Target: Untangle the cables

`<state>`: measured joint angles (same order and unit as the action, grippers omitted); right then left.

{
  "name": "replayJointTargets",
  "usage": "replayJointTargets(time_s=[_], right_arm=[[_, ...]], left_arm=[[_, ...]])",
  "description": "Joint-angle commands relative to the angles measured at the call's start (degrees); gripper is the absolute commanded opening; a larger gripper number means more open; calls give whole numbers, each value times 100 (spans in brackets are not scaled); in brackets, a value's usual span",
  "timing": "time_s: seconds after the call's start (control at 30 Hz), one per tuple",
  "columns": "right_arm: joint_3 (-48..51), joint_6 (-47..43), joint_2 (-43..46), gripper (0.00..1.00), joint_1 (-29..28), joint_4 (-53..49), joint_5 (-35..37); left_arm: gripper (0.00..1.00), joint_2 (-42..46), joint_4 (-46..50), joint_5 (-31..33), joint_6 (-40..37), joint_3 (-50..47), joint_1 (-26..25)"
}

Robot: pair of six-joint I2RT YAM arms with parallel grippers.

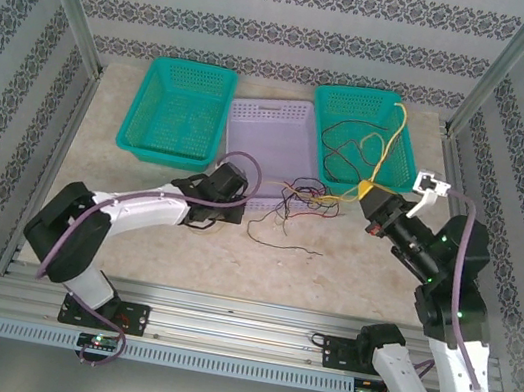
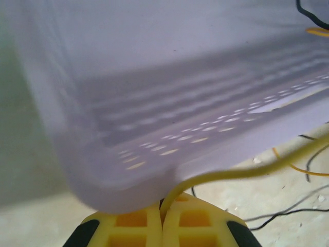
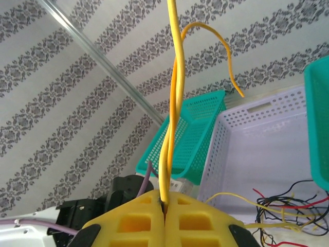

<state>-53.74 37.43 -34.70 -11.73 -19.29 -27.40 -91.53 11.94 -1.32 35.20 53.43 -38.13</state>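
The left gripper needs to move the yellow cable away from the robot's base first, then release it at the lilac basket's near edge.
The cables (image 1: 305,195) are a bunch of thin black, red and yellow wires lying at the lilac basket's near edge, with strands running up into the right teal basket. My left gripper (image 2: 163,206) is shut on a yellow cable (image 2: 241,172), right under the lilac basket's (image 2: 154,103) near corner. My right gripper (image 3: 165,198) is shut on twisted yellow cables (image 3: 172,103) that rise straight up from its fingers. From above, the left gripper (image 1: 241,200) lies left of the tangle and the right gripper (image 1: 368,197) right of it.
A teal basket (image 1: 142,129) stands at the back left, the lilac basket (image 1: 256,112) in the middle, another teal basket (image 1: 331,102) at the back right with black and yellow wires in it. Loose black wire (image 1: 284,246) trails on the table in front.
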Motion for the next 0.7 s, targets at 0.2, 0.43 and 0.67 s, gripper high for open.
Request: replayJointTargets(time_s=[0.2,0.43,0.67], right_arm=[[174,-133,-491,0,13,993,-415],[554,-17,-1008,0,6,1749,-294],[262,14,-1971,0,15,2685,-364]], left_arm=[[0,-1101,472,580,-133,802,110],[0,-1612,388,447,-266,1421,417],[0,-1945,388,502,-444,2020,546]])
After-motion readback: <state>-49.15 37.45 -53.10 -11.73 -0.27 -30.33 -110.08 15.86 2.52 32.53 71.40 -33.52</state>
